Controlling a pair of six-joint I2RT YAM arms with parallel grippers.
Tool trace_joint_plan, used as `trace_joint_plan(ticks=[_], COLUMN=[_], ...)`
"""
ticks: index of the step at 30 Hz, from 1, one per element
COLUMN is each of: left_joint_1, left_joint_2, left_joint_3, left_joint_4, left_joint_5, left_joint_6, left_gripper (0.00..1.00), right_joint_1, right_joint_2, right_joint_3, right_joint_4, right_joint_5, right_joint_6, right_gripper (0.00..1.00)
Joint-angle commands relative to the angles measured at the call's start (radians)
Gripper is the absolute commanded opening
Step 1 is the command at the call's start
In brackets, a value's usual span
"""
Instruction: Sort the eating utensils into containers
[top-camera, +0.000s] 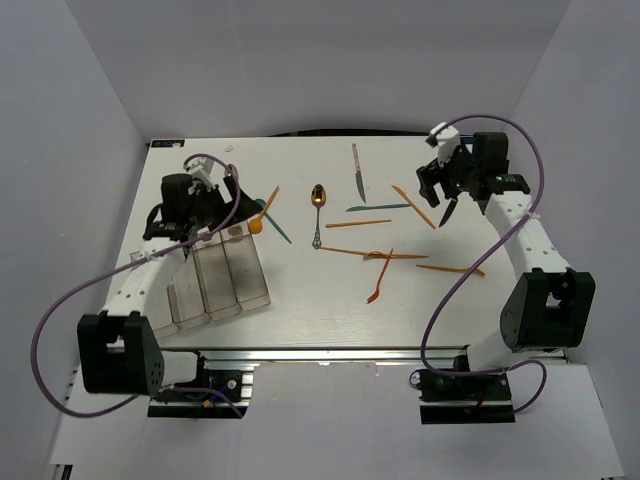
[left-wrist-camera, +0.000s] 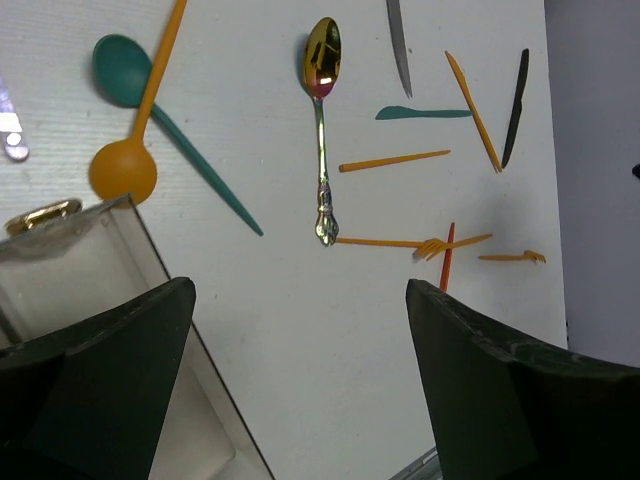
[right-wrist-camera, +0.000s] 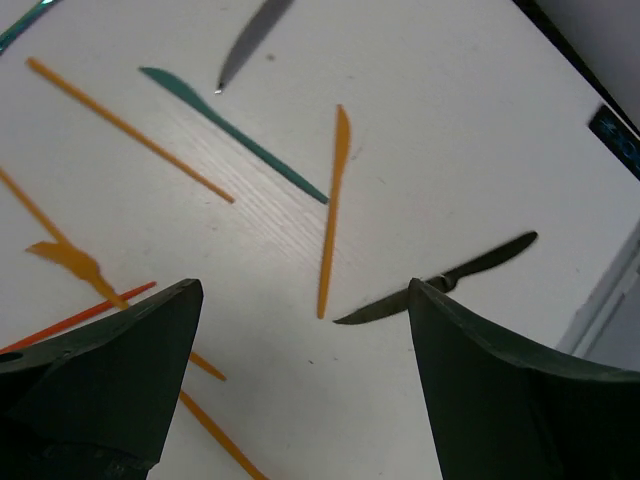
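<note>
My left gripper is to move outward past the bins' far end next, then go down to the pink handle near the silver spoon's neck, by the teal spoon (top-camera: 274, 224).
The clear bins (top-camera: 220, 280) stand at the left, and their far end shows in the left wrist view (left-wrist-camera: 100, 270). My left gripper (top-camera: 232, 205) (left-wrist-camera: 298, 300) is open and empty above the bins' far right corner. Beside it lie an orange spoon (top-camera: 262, 215) (left-wrist-camera: 123, 170) crossed over a teal spoon (top-camera: 274, 224) (left-wrist-camera: 120, 70), and a gold spoon (top-camera: 318, 200) (left-wrist-camera: 322, 60). My right gripper (top-camera: 438, 188) (right-wrist-camera: 303, 300) is open and empty above the table, just left of the dark knife (top-camera: 448, 210) (right-wrist-camera: 440, 285). An orange knife (top-camera: 413, 206) (right-wrist-camera: 333, 210) lies next to it.
A teal knife (top-camera: 378, 208) (right-wrist-camera: 230, 130), a grey metal knife (top-camera: 357, 172), orange sticks (top-camera: 358, 223), orange forks (top-camera: 395, 256) and a red-orange piece (top-camera: 380, 278) are scattered mid-table. A gold metal piece (left-wrist-camera: 40, 215) shows at a bin's far end. White walls enclose the table.
</note>
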Motion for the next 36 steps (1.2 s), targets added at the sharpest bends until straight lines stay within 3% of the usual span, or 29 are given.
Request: trace_joint_plan(ticks=[1, 14, 20, 24, 36], left_joint_1=[-0.043, -0.169, -0.169, -0.149, -0.053], left_joint_2=[0.095, 0.664, 0.769, 0.838, 0.962], left_joint_3=[0.123, 0.664, 0.828, 0.897, 0.938], left_joint_4=[-0.022, -0.318, -0.361, -0.381, -0.401], left_joint_5=[-0.043, -0.473, -0.637, -0.665, -0.565], left_joint_6=[0.046, 0.197, 0.233, 0.231, 0.172], left_gripper=[0.97, 0.91, 0.89, 0.84, 0.70], right_joint_1=[0.066, 0.104, 0.104, 0.102, 0.061], right_joint_2=[-0.023, 0.055, 0.058, 0.066, 0.095], right_joint_3=[0.040, 0.086, 0.040, 0.031, 0.049], right_joint_4=[-0.108, -0.226, -0.241, -0.255, -0.287], right_joint_5=[-0.123, -0.245, -0.298, -0.337, -0.412], right_joint_6=[-0.203, -0.233, -0.246, -0.259, -0.280], right_gripper=[0.89, 0.90, 0.89, 0.89, 0.89])
